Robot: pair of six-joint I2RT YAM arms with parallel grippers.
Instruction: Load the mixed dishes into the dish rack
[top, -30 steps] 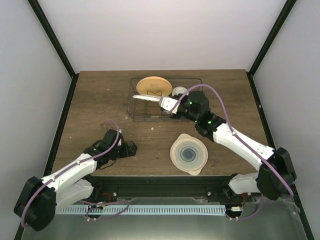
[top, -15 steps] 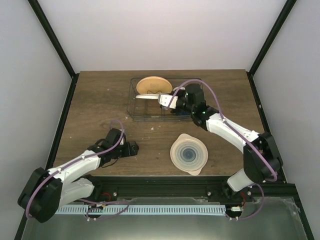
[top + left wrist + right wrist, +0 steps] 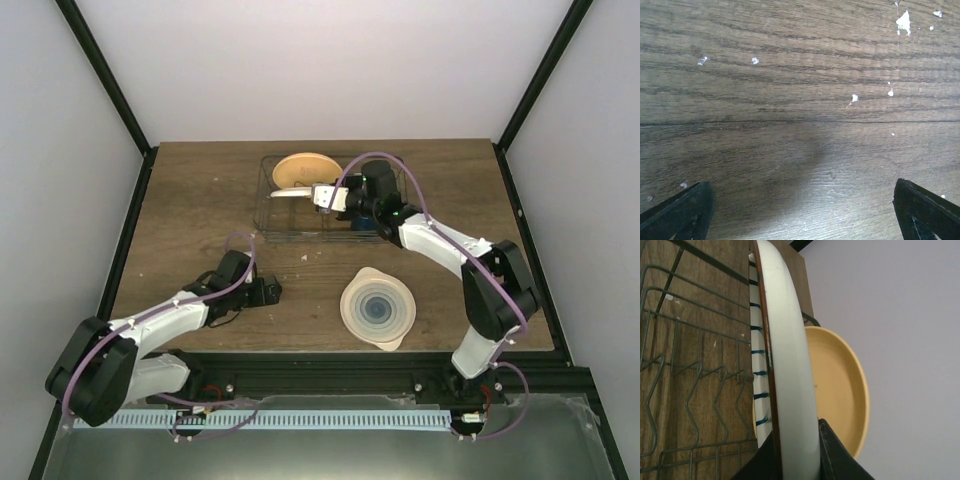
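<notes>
My right gripper lowers the striped plate, already on edge, between the rack wires in front of the orange plate next and releases it, since they lie below.
The dish rack (image 3: 283,222) stands at the back middle of the table. The orange plate (image 3: 299,169) stands upright in it. My right gripper (image 3: 326,198) is shut on the rim of the blue-and-white striped plate (image 3: 292,193) and holds it on edge over the rack, just in front of the orange plate. The right wrist view shows the striped plate (image 3: 790,365) clamped in my right gripper (image 3: 797,452), with the orange plate (image 3: 840,385) behind and the rack wires (image 3: 690,390) beside it. The pale blue-ringed plate (image 3: 377,308) lies flat on the table. My left gripper (image 3: 268,293) (image 3: 800,215) is open and empty. The bowl and mug are hidden.
The left wrist view shows only wood table (image 3: 800,100) with white flecks. Black frame posts (image 3: 105,80) rise at the back corners. The right arm (image 3: 440,245) stretches across the rack's right side.
My right gripper has moved farther back and left over the rack with the striped plate, closer to the orange plate. My left gripper has shifted a little to the right.
</notes>
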